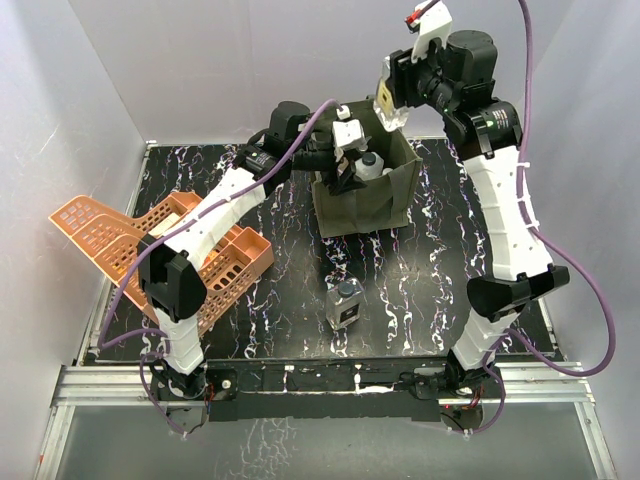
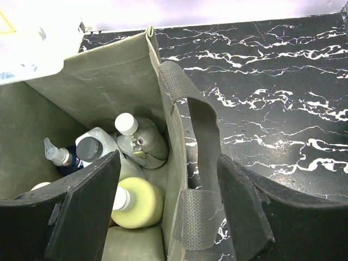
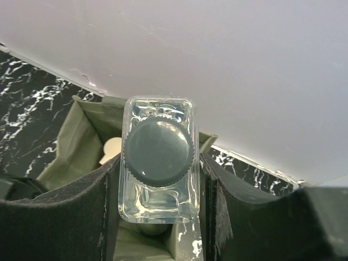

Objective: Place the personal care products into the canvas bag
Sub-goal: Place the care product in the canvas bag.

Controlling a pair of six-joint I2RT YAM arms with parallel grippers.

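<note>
I should lower my right gripper into the bag (image 1: pixel 365 205) next and let go of the clear bottle in the space beside the dark-capped bottle, because that space below is empty.
The olive-green canvas bag (image 1: pixel 365 205) stands open at the back middle of the table. My right gripper (image 1: pixel 390 112) is above its far rim and is shut on a square clear bottle with a dark round cap (image 3: pixel 157 157). My left gripper (image 1: pixel 345 165) is open, with its jaws on either side of the bag's wall (image 2: pixel 174 179) and strap handle (image 2: pixel 202 163). Inside the bag lie a yellow-green bottle (image 2: pixel 138 202), a white-capped bottle (image 2: pixel 126 124), a dark-capped bottle (image 2: pixel 89 148) and a spray-top bottle (image 2: pixel 57 155). Another clear bottle with a black cap (image 1: pixel 343 305) stands on the table in front of the bag.
An orange lattice basket stands at the left of the black marbled table (image 1: pixel 420 290), partly under my left arm. White walls enclose the back and both sides.
</note>
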